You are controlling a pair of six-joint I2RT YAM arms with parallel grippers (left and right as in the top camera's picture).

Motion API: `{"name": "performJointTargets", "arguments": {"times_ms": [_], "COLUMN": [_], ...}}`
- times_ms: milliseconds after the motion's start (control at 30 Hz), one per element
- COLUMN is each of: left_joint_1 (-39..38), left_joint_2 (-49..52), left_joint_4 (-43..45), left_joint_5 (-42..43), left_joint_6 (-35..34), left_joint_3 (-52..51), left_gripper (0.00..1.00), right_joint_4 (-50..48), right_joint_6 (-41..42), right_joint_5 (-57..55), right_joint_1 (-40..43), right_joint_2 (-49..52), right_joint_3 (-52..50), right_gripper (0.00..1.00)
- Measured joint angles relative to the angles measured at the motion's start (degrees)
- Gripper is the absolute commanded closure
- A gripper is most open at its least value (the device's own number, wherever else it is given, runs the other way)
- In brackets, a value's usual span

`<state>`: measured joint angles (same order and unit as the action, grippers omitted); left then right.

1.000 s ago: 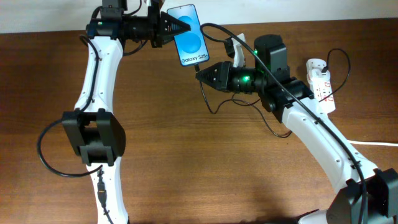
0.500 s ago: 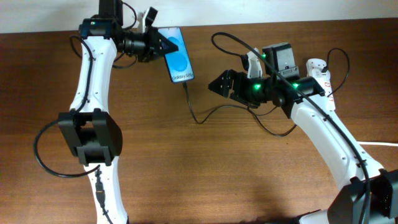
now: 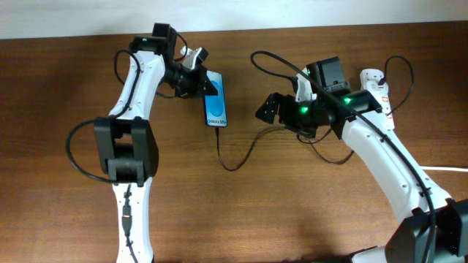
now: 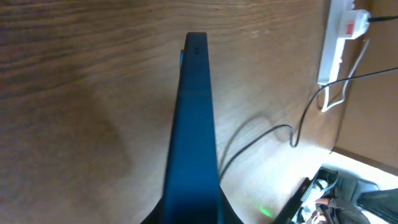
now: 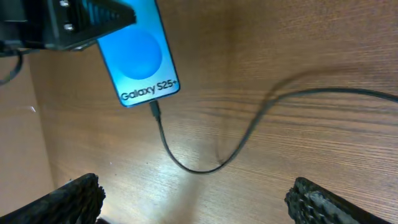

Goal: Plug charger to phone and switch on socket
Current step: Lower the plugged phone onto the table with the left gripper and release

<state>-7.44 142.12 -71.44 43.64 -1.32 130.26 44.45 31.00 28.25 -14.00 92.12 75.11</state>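
The left gripper lowers the phone [image 3: 216,107] onto the bare tabletop below it next and releases the phone's far end, as the charger's plug already sits in the phone's near edge.
The phone [image 3: 216,107], blue screen with black text, is held at its left long edge by my left gripper [image 3: 200,82], which is shut on it. In the left wrist view the phone [image 4: 194,118] shows edge-on over the wood; I cannot tell whether it touches the table. The charger [image 3: 235,165], a thin black cable, has its plug tip [image 5: 155,108] in the phone's [image 5: 138,55] near short edge. My right gripper [image 3: 265,109] hangs open to the right of the phone, its fingers [image 5: 71,198] wide apart above the cable and holding nothing. The socket [image 3: 377,93] lies at the far right.
A thick white cord [image 3: 442,169] runs off the right edge. The black cable loops under my right arm towards the socket [image 4: 339,36]. The table's back edge [image 3: 58,35] runs just behind the left arm.
My right gripper has opened, let go of the plug and drawn back to the right. The left gripper has carried the phone, cable attached, down and towards the front.
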Motion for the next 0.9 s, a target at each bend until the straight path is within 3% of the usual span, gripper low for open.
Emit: {"name": "performJointTargets", "arguments": {"times_ms": [467, 700, 900], "left_joint_1": [-0.9, -0.9, -0.9], "left_joint_2": [5.1, 5.4, 5.5], "left_joint_4": [0.1, 0.2, 0.3], "left_joint_5": [-5.0, -5.1, -6.1], "left_joint_6": [-2.6, -2.8, -2.8], "left_joint_3": [-0.1, -0.1, -0.1], "left_gripper": [0.99, 0.81, 0.5], "right_joint_4": [1.9, 1.9, 1.9], "right_joint_6": [0.0, -0.1, -0.2], "right_joint_5": [-1.3, -1.3, -1.3], "right_joint_1": [0.0, 0.0, 0.0], "right_joint_2": [0.0, 0.0, 0.0], "right_joint_3": [0.0, 0.0, 0.0], "right_gripper": [0.01, 0.01, 0.01]}}
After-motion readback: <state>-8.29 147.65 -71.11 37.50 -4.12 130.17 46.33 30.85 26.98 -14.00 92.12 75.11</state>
